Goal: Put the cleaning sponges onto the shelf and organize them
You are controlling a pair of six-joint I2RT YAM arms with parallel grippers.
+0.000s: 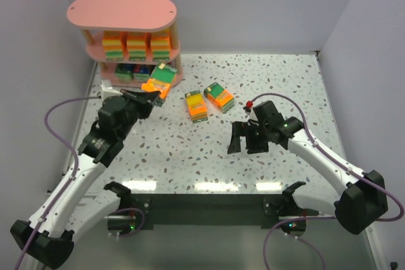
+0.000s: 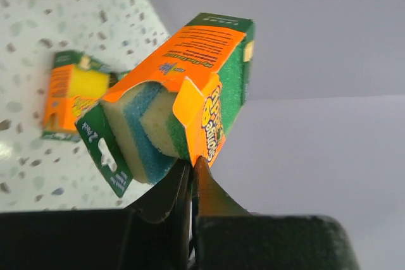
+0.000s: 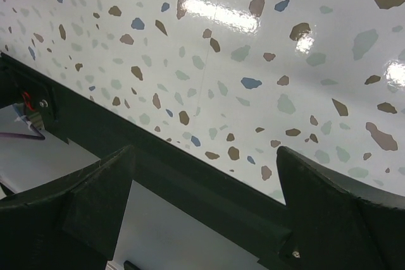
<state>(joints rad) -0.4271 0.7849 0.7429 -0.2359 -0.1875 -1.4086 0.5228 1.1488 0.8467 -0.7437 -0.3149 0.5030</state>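
Observation:
My left gripper rises outward and to the left in the top view next, releasing the orange sponge pack on the bare top board of the shelf, at that board's wall-side end [image 1: 90, 11].
The pink shelf [image 1: 121, 11] stands at the far left. Three orange cleaning sponges [image 1: 136, 45] sit in a row on its middle board, and blue-green ones [image 1: 133, 71] lie on the bottom board. My left gripper [image 1: 150, 97] is shut on the thin edge of an orange sponge pack [image 1: 161, 79], which hangs tilted just in front of the shelf's lower right. In the left wrist view that pack [image 2: 183, 86] stands above the gripper [image 2: 192, 164], pinched by its cardboard flap. Two more orange packs [image 1: 196, 105] [image 1: 219, 97] lie on the table. My right gripper [image 1: 247, 138] stands open and holds nothing.
White speckled table [image 1: 285, 86] with grey walls on three sides. In the left wrist view another pack [image 2: 73, 93] lies on the table behind the held one. The right wrist view shows its gripper [image 3: 205, 153] and the table's dark near edge [image 3: 190, 169].

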